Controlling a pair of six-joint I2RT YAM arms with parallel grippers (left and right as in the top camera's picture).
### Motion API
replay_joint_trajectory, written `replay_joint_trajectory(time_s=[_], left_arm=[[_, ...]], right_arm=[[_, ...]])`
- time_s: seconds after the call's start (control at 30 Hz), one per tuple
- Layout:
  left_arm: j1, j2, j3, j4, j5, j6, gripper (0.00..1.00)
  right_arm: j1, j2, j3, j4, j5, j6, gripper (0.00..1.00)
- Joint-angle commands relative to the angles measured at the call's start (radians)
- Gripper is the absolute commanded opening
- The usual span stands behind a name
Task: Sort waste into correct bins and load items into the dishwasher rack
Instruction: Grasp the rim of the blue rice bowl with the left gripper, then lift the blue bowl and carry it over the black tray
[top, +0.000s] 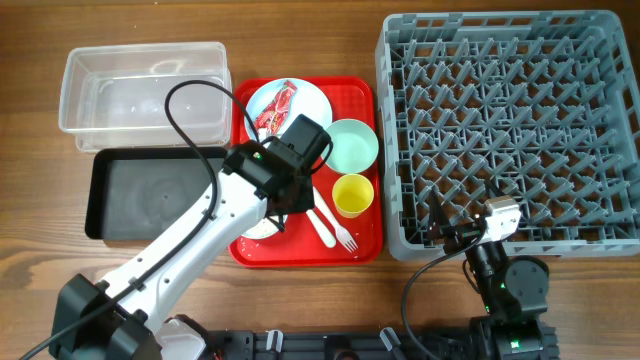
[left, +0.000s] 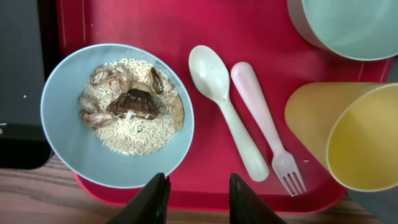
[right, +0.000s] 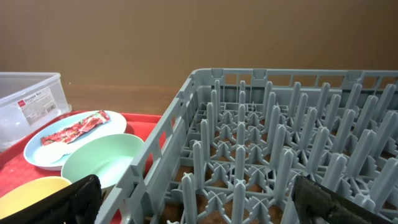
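The left gripper will next move down astride the pale blue bowl's rim beside the spoon, since that rim lies below and the bare tray there leaves room for a finger.
My left gripper (left: 198, 182) hangs open over the front edge of the red serving tray (left: 155, 25), with nothing between its fingers. Just beyond it sits the pale blue bowl (left: 68, 143) with beige food leftovers (left: 134, 109). To the bowl's right lie a white spoon (left: 224, 106) and fork (left: 264, 124), then the yellow cup (left: 348, 137) and mint green bowl (left: 348, 25). A red wrapper (top: 277, 108) lies on the pale blue plate (top: 312, 98). My right gripper (right: 196, 186) is wide open and empty at the front left corner of the grey dishwasher rack (top: 510, 120).
The clear tub (top: 140, 52) stands at the back left, and the black tray (top: 150, 195) lies in front of it; both look empty. My left arm reaches across the black tray's right end and hides most of the blue bowl from above.
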Motion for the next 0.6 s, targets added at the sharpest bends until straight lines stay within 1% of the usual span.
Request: replay_joint_trajectory(time_s=[0.0, 0.1, 0.13, 0.33, 0.4, 0.57], left_arm=[[0.003, 0.000, -0.041, 0.037, 0.004, -0.010, 0.31], [0.003, 0.000, -0.077, 0.074, 0.004, -0.017, 0.24], [0.003, 0.000, -0.086, 0.084, 0.005, -0.017, 0.24], [0.003, 0.000, -0.175, 0.193, 0.004, -0.017, 0.22], [0.003, 0.000, -0.221, 0.253, 0.004, -0.017, 0.19], [0.003, 0.001, -0.284, 0.334, -0.004, -0.017, 0.20]], right_arm=[[-0.002, -0.001, -0.001, 0.003, -0.010, -0.006, 1.00], [-0.002, -0.001, -0.001, 0.003, -0.010, -0.006, 1.00], [-0.002, -0.001, -0.001, 0.003, -0.010, -0.007, 1.00], [-0.002, -0.001, -0.001, 0.003, -0.010, -0.006, 1.00], [-0.002, -0.001, -0.001, 0.003, -0.010, -0.006, 1.00], [-0.002, -0.001, -0.001, 0.003, -0.010, -0.006, 1.00]])
